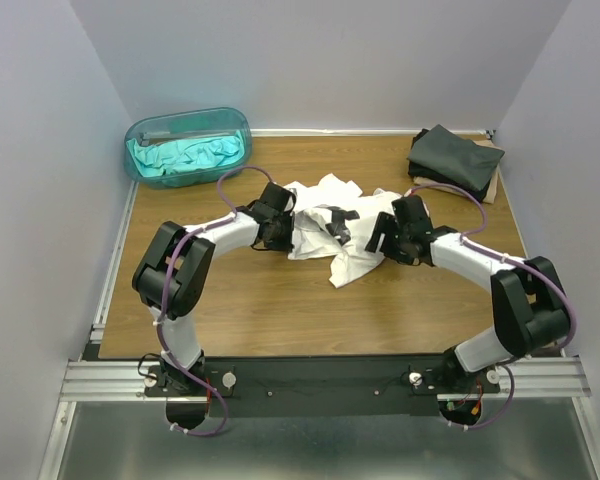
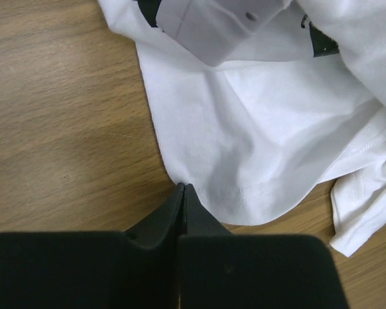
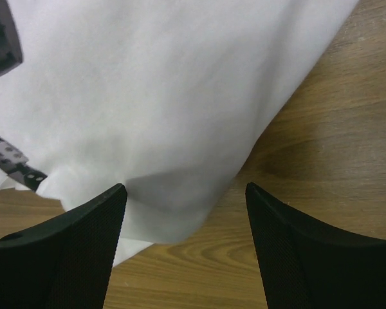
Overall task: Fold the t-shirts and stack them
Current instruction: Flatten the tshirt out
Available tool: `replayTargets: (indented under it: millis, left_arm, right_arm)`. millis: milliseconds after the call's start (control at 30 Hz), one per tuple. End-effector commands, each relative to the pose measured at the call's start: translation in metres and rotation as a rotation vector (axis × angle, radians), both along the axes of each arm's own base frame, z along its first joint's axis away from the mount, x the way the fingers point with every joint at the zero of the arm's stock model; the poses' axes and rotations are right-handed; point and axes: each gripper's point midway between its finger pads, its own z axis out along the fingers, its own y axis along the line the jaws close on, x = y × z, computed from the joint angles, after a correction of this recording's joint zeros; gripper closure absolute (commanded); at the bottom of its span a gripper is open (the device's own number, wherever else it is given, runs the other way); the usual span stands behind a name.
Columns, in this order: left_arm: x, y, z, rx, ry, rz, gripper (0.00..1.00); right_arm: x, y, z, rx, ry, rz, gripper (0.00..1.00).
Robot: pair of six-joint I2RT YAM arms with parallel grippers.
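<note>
The near edge of the white t-shirt is between the open fingers of my right gripper. I should next keep my right gripper low over the tabletop and close it on that edge.
A crumpled white t-shirt with small black print marks lies mid-table between both arms. My left gripper is at its left side; in the left wrist view the left gripper is shut, its tips pinching the hem corner of the white t-shirt. My right gripper is at the shirt's right side. There the right gripper stands open low over the table, with the edge of the white t-shirt lying between its fingers, not gripped. Dark charcoal folded t-shirts are stacked at the back right. A teal t-shirt fills the tub.
The translucent teal plastic tub stands at the back left corner. White walls enclose the wooden table on three sides. The dark stack rests on a folded tan t-shirt near the right wall.
</note>
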Motion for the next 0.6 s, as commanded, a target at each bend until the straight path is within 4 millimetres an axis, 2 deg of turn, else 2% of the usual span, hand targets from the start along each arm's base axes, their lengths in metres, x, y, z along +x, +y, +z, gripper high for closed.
replayTargets:
  millis: [0,100,133,200,233,300,333,367,400,433,467,500,567]
  left_arm:
    - [-0.009,0.007,-0.014,0.05,0.048,0.002,1.0]
    - [0.008,0.006,0.006,0.026,-0.005,0.022,1.0]
    - [0.014,0.008,0.014,0.014,-0.025,0.034,1.0]
    - [0.035,0.016,0.041,-0.013,-0.099,0.083,1.0]
    - [0.044,0.021,0.053,-0.026,-0.131,0.106,1.0]
    - [0.063,0.032,0.084,-0.061,-0.211,0.149,1.0]
    - [0.076,0.046,0.107,-0.082,-0.266,0.195,1.0]
    - [0.086,0.055,0.135,-0.106,-0.331,0.222,1.0]
    - [0.092,0.062,0.141,-0.108,-0.345,0.241,1.0]
    - [0.1,0.08,0.162,-0.114,-0.393,0.284,1.0]
    - [0.103,0.088,0.175,-0.117,-0.424,0.295,1.0]
    - [0.104,0.098,0.199,-0.126,-0.473,0.315,1.0]
    - [0.106,0.122,0.221,-0.114,-0.527,0.367,1.0]
  right_arm:
    - [0.007,0.007,-0.015,0.01,0.022,0.006,0.22]
    - [0.011,0.008,-0.025,-0.001,0.037,0.014,0.36]
    - [0.012,0.009,-0.025,-0.002,0.039,0.018,0.5]
    - [0.018,0.01,-0.02,-0.008,0.02,0.024,0.69]
    - [0.023,0.008,-0.011,-0.014,-0.008,0.014,0.88]
    - [0.031,0.006,0.003,-0.026,-0.055,0.005,1.0]
    - [0.036,0.003,0.011,-0.041,-0.084,-0.002,1.0]
    - [0.041,0.002,0.029,-0.043,-0.123,0.001,1.0]
    - [0.045,0.001,0.042,-0.048,-0.15,-0.004,1.0]
    - [0.048,-0.003,0.052,-0.064,-0.174,-0.02,1.0]
    - [0.051,-0.005,0.069,-0.069,-0.199,-0.026,1.0]
    - [0.052,-0.008,0.089,-0.072,-0.244,-0.034,1.0]
    - [0.054,-0.019,0.122,-0.097,-0.307,-0.071,1.0]
